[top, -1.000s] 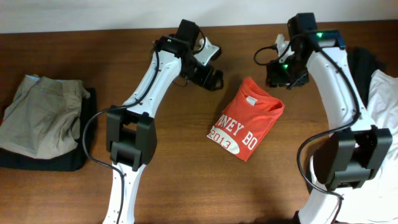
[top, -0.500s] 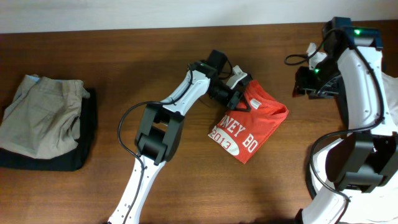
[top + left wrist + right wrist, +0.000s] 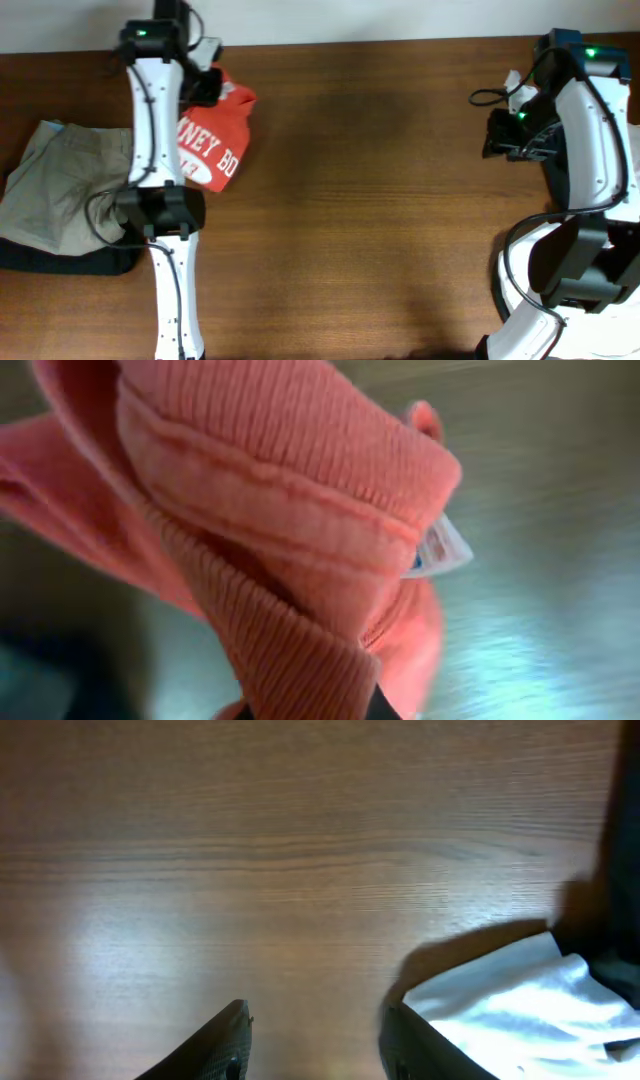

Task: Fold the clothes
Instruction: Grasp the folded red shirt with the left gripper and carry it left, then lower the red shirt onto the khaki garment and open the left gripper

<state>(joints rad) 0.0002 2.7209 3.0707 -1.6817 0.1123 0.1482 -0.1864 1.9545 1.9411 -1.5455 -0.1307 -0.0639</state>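
The khaki garment is on top of a pile, so my left gripper will swing back and to the left in the overhead view, go down there and let go of the T-shirt (image 3: 215, 145).
The clothes, an orange-red T-shirt (image 3: 215, 145) with white lettering, hang folded from my left gripper over the back left of the table. My left gripper (image 3: 205, 85) is shut on its upper edge. In the left wrist view the ribbed collar (image 3: 300, 510) and a small white neck tag (image 3: 440, 548) fill the frame, and the fabric is pinched in my left gripper (image 3: 311, 710). My right gripper (image 3: 492, 135) hovers at the far right, away from the shirt. Its jaws stand open over bare wood in the right wrist view (image 3: 315, 1040), with nothing between them.
A beige khaki garment (image 3: 60, 185) lies on a black one (image 3: 70, 260) at the left edge, just beside the T-shirt. Next to the right gripper lie a white cloth (image 3: 510, 1005) and a dark garment (image 3: 620, 870). The table's back edge (image 3: 350, 42) meets a pale wall.
My left gripper closed on the T-shirt's collar and swung it from the table's middle to the back left, beside the khaki pile. The right arm drew away to the right.
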